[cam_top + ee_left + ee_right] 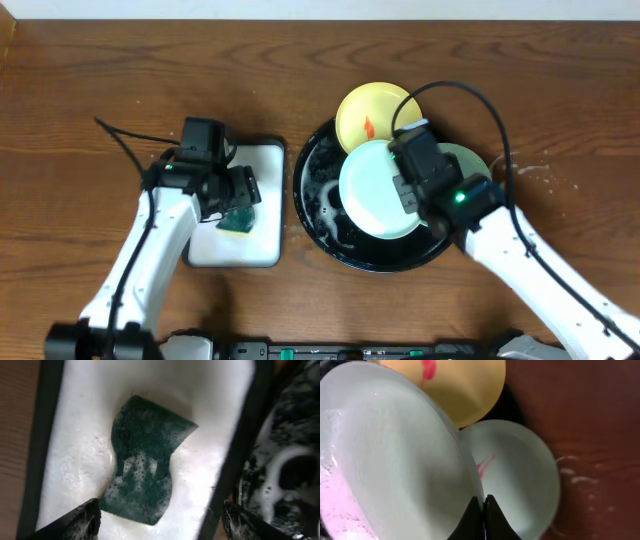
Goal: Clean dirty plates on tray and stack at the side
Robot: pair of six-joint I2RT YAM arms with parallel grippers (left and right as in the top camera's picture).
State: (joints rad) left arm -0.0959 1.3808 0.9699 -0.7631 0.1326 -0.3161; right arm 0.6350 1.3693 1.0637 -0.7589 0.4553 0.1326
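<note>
My right gripper will next tilt the plate up and move it across to the right in the overhead view. Then it will lower the plate and let go of it on the open, wet tabletop.
My right gripper (402, 187) (483, 502) is shut on the rim of a mint-green plate (375, 188) (390, 455), held over the round black tray (318, 215). A pale yellow plate (372, 112) (465, 390) with a red smear leans on the tray's far rim. A second mint-green plate (470, 160) (520, 475) with a red smear lies at the tray's right edge, partly under my arm. My left gripper (237, 203) (160, 520) is open over the green sponge (145, 472) (238, 219).
The sponge lies in soapy foam in the white rectangular black-rimmed tray (262, 165) (80, 430), left of the black tray. Suds lie in the black tray (285, 470). Wet drops mark the brown tabletop (535, 175) to the right.
</note>
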